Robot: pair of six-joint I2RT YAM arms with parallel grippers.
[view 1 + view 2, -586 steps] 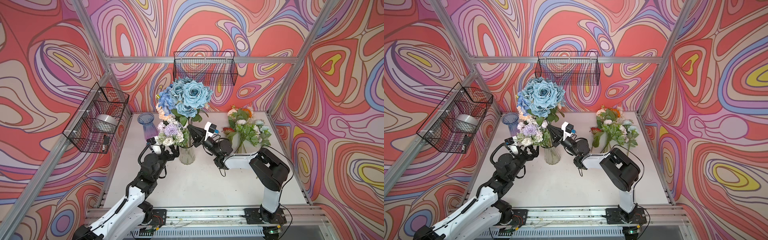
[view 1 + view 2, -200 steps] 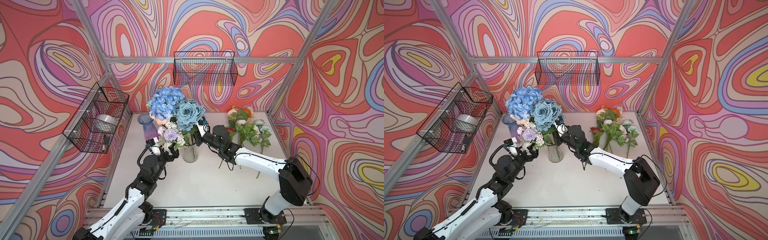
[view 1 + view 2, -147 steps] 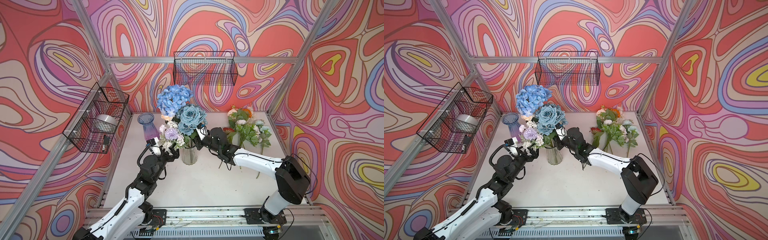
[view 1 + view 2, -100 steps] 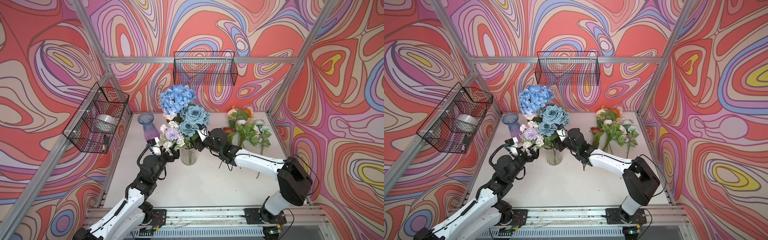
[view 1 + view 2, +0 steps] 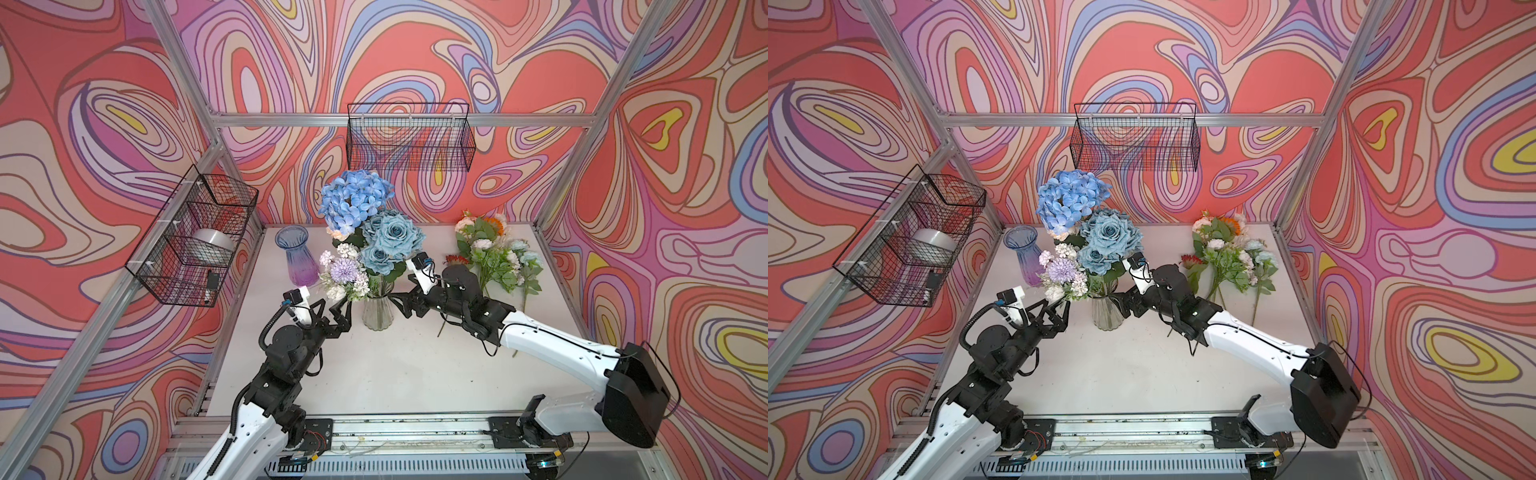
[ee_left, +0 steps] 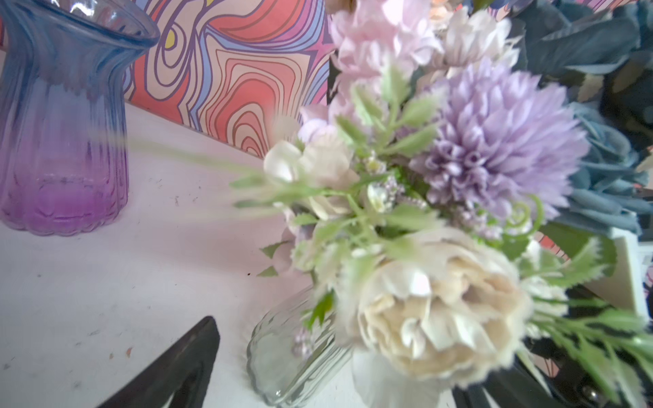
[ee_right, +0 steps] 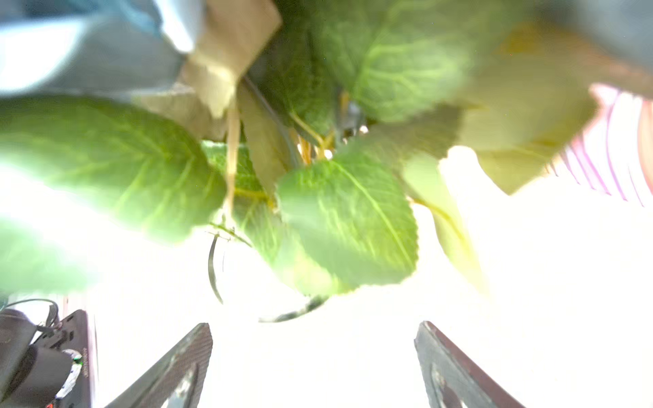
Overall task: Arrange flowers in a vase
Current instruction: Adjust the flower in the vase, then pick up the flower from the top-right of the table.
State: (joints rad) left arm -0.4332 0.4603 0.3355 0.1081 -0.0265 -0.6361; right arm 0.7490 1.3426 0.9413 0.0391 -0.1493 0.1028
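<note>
My right gripper draws away from the vase next and lowers, tipping down, onto the red flower's green stem [image 5: 441, 327], since that lies below it upon the table.
A clear ribbed glass vase [image 5: 377, 315] [image 5: 1106, 312] stands mid-table and holds flowers: a blue hydrangea [image 5: 355, 201], aqua roses [image 5: 390, 237] and a lilac pompom bunch [image 5: 345, 272]. My left gripper [image 5: 340, 311] [image 5: 1059, 312] stands open just left of the vase, under the lilac bunch. In the left wrist view the vase [image 6: 289, 367], a lilac pompom [image 6: 494, 148] and a cream rose [image 6: 434, 318] fill the frame. My right gripper [image 5: 400, 305] [image 7: 312, 332] is open right of the vase, below green leaves [image 7: 346, 219], with nothing between its fingers.
More loose flowers [image 5: 494, 253] lie at the back right of the table. A blue-to-purple glass vase [image 5: 294, 255] [image 6: 60, 123] stands at the back left. Wire baskets hang on the left wall [image 5: 195, 241] and the back wall [image 5: 409, 139].
My right gripper has opened and let go of the aqua rose stems, which now stand in the vase. The roses now sit lower, uncovering the hydrangea. The left arm has drawn back a little toward the front left.
</note>
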